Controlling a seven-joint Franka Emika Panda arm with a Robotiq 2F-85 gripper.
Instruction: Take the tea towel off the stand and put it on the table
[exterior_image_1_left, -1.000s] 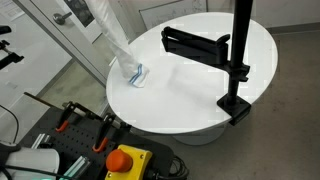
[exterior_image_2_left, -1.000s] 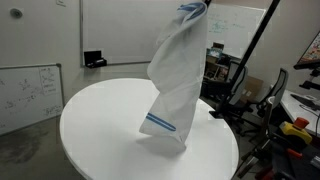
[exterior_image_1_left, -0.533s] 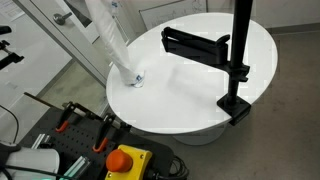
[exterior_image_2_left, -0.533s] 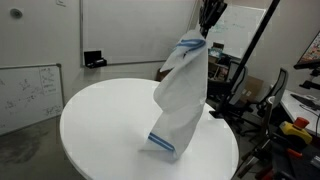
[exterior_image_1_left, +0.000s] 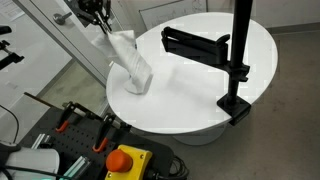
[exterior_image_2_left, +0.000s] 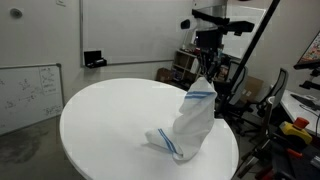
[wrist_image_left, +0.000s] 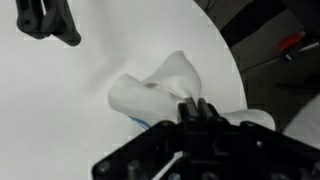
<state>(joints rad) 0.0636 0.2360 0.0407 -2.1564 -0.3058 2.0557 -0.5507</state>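
Next, my gripper moves down and in from the table's edge toward the towel's crumpled lower end (exterior_image_1_left: 137, 82) (wrist_image_left: 160, 88) and releases, since that end already rests on the table.
The white tea towel (exterior_image_1_left: 130, 62) hangs from my gripper (exterior_image_1_left: 102, 24), its lower end crumpled on the round white table (exterior_image_1_left: 200, 95) near the edge. In an exterior view the towel (exterior_image_2_left: 190, 125) shows blue stripes and folds onto the table (exterior_image_2_left: 100, 120) under my gripper (exterior_image_2_left: 208, 72). In the wrist view the gripper (wrist_image_left: 196, 108) is shut on the towel (wrist_image_left: 160, 90). The black stand (exterior_image_1_left: 238, 60) with its bare horizontal arm (exterior_image_1_left: 195, 43) is clamped at the table's other side; it also shows in the wrist view (wrist_image_left: 45, 20).
A workbench with an orange button (exterior_image_1_left: 125, 160) and tools stands by the table. A whiteboard (exterior_image_2_left: 28, 95) leans on the wall. Equipment and a chair (exterior_image_2_left: 255, 95) stand behind the table.
My gripper has come down with the towel. The towel's lower end now lies bunched on the table instead of hanging long.
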